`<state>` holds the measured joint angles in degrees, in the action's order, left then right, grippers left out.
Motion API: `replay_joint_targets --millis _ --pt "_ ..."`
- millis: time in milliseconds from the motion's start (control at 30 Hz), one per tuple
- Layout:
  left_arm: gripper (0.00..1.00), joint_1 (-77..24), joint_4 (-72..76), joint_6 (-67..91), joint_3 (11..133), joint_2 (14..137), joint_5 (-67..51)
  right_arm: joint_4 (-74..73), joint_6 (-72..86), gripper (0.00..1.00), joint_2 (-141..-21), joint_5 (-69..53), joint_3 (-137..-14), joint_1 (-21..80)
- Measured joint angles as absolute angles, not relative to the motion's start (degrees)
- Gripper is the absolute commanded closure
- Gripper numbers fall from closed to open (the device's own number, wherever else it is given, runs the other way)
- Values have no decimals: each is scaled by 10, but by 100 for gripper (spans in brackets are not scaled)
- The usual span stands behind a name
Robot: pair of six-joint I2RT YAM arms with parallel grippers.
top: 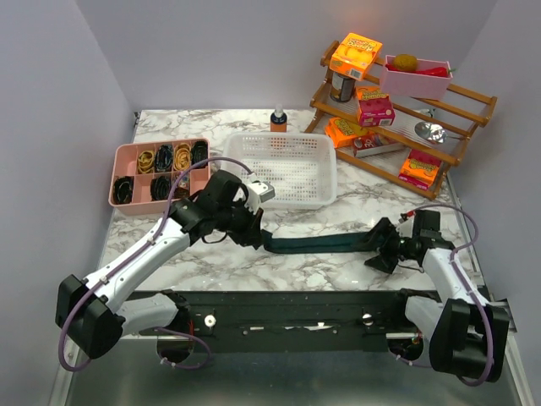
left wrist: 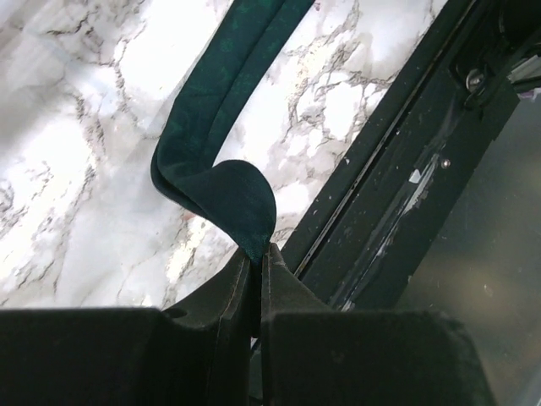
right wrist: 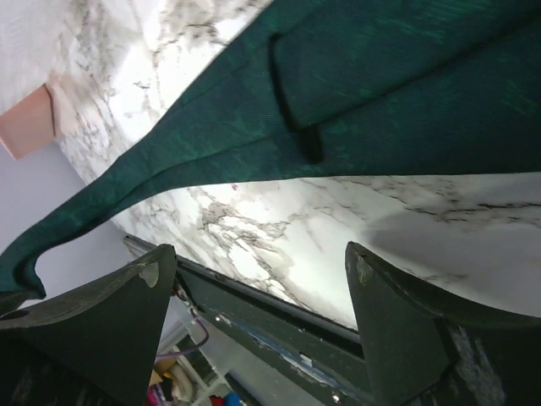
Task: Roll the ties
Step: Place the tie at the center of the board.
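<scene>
The left gripper should pull the narrow end of the tie to the left in the top view and let go of it on the bare marble table, because the tie curls beside the gripper's fingers.
The dark teal necktie (top: 321, 244) lies stretched left to right on the marble table, in front of the white basket. My left gripper (top: 254, 230) is shut on its narrow end. In the left wrist view the tie (left wrist: 211, 118) curls back in a small loop, and its tip is pinched between the closed fingers of the gripper (left wrist: 258, 254). My right gripper (top: 382, 248) is at the tie's wider end. In the right wrist view it (right wrist: 258, 254) is open and empty, just off the near edge of the tie (right wrist: 380, 93), whose back side with the keeper loop faces up.
A white basket (top: 283, 169) stands behind the tie. A pink divided tray (top: 159, 172) with several rolled items is at the back left. A wooden rack (top: 397, 101) with boxes is at the back right. A small orange bottle (top: 278, 118) is behind the basket. A black rail (top: 296, 313) runs along the near edge.
</scene>
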<state>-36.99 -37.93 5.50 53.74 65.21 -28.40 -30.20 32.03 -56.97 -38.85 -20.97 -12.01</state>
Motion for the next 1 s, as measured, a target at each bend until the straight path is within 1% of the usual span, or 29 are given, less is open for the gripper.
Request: replay_joint_targets --millis 200,400,633,667,733,833,867,967,1000 --pt "100 -361 -421 58 567 658 -241 -309 319 11 -559 -375 -281 -70" --pt "100 -357 -464 75 571 680 -223 -313 310 12 -589 -336 -379 -4" --pt "86 -357 -528 88 600 704 -186 -315 297 12 -653 -296 -419 61" --pt "81 -357 -538 91 605 709 -180 -316 294 12 -664 -293 -422 67" --pt "76 -357 -554 94 613 719 -168 -317 289 12 -683 -287 -428 79" --pt "52 -355 -576 104 616 733 -145 -317 282 12 -705 -276 -435 96" --pt "32 -353 -587 109 618 739 -131 -318 279 12 -711 -272 -438 100" --pt "13 -349 -614 136 627 757 -79 -322 270 12 -731 -252 -453 123" --pt "11 -345 -628 148 634 768 -50 -325 267 12 -736 -246 -459 131"
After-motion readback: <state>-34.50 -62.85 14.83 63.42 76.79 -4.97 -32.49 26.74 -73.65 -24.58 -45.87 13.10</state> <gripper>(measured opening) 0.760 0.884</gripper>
